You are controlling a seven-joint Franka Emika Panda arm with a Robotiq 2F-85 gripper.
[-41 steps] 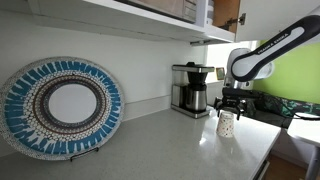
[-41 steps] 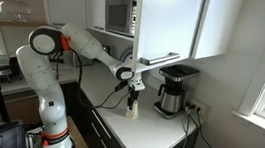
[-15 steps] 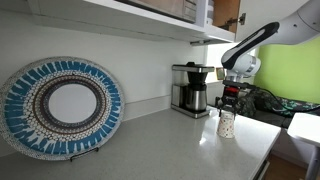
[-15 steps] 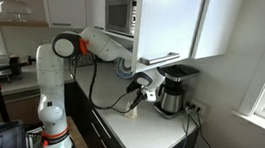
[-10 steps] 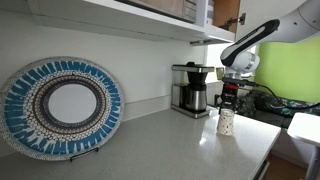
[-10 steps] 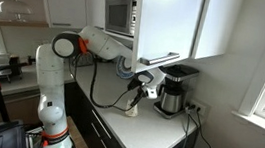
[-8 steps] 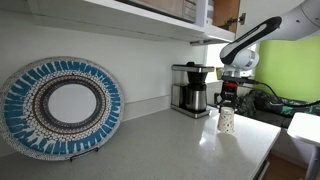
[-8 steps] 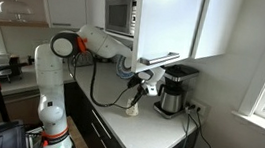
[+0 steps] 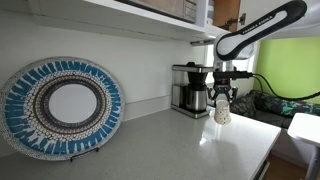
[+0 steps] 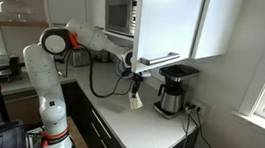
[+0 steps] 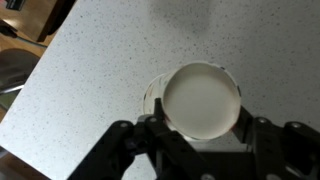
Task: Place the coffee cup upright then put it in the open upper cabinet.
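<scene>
Next, my gripper moves down with a tilt until the coffee cup (image 9: 222, 110) comes onto the bare speckled counter below and releases it, since it still hangs in the air.
The coffee cup (image 9: 222, 110) is a small white tapered cup, held upside down in the air above the speckled counter, next to the coffee maker. My gripper (image 9: 221, 98) is shut on its upper part. In an exterior view the cup (image 10: 135, 101) hangs under the gripper (image 10: 134, 87), just below the open upper cabinet (image 10: 168, 28). In the wrist view I look down at the cup's white base (image 11: 203, 98), with the gripper's (image 11: 200, 128) black fingers on both sides of it. The cabinet's white underside (image 9: 150, 22) and white door (image 9: 228, 10) are above.
A black-and-steel coffee maker (image 9: 190, 88) stands against the wall, also seen in an exterior view (image 10: 175, 92). A round blue patterned plate (image 9: 62, 106) leans on the wall. A microwave (image 10: 120, 15) sits on a shelf. The counter edge (image 9: 262, 150) is near.
The arm has risen and lifted the cup off the counter. The cup now hangs in the air, closer to the cabinet's underside.
</scene>
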